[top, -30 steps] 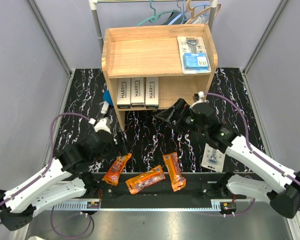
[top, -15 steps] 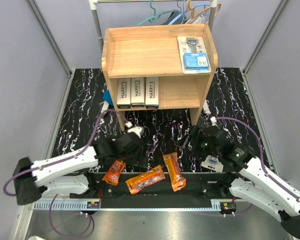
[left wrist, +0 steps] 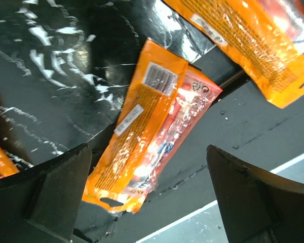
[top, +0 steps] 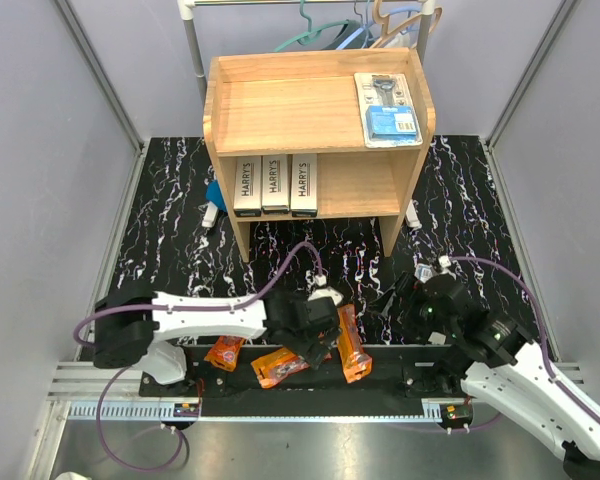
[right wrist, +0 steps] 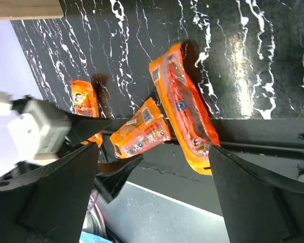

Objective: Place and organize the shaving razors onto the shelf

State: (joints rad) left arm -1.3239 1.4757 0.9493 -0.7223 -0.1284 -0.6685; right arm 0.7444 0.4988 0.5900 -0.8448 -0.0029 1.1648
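Note:
The left gripper goes down over the middle packet's central part point(top: 293, 362) point(left wrist: 138, 154) next and closes across its narrow width. The packet already lies lengthwise between the open fingers.
Three orange packets lie at the near table edge: left point(top: 225, 352), middle point(top: 278, 366), right point(top: 349, 345). My left gripper point(top: 316, 340) hangs open just above the middle packet point(left wrist: 152, 126), which lies between its fingers point(left wrist: 50, 197). My right gripper point(top: 392, 300) is open and empty, to the right of the right packet point(right wrist: 185, 106). The wooden shelf point(top: 280, 105) holds three HARRY'S boxes point(top: 274, 185) on its lower tier and one blister pack point(top: 387, 108) on top. The second blister pack is hidden under my right arm.
A metal clothes rail with hangers point(top: 340, 30) stands behind the shelf. Grey walls close in both sides. A black strip and metal rail point(top: 300, 410) run along the near edge. A small blue and white item point(top: 212, 205) lies left of the shelf.
My left arm has swung right, from beside the left packet to over the middle one. My right arm has drawn back from the shelf toward the near right, covering the blister pack.

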